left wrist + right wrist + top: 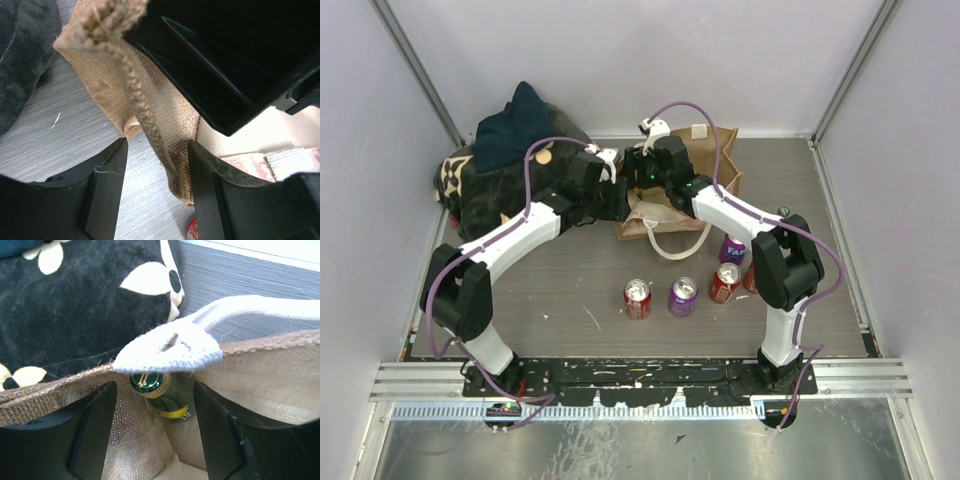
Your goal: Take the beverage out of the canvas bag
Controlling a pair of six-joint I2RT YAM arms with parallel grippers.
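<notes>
My right gripper moves outward and down around the green and gold cap point(146, 382) and closes next, since the cap shows between my open fingers but further in.
The tan canvas bag point(705, 175) stands at the back of the table, a cream loop handle point(675, 245) hanging over its front. In the right wrist view a green and gold bottle cap point(146, 382) with a yellow neck label shows inside the bag point(260, 370), below the cream handle point(170, 347). My right gripper point(155, 430) is open over the bag's mouth, the cap between its fingers and further in. My left gripper point(157, 185) is open at the bag's left corner point(165, 115), the burlap edge against its right finger point(212, 190). In the top view the bottle is hidden.
A black bundle with tan flower marks point(500, 185) lies left of the bag, a dark blue cloth point(515, 125) on it. Several cans stand in front: red point(637, 298), purple point(682, 296), red point(724, 282), purple point(732, 247). Grey walls close in the table.
</notes>
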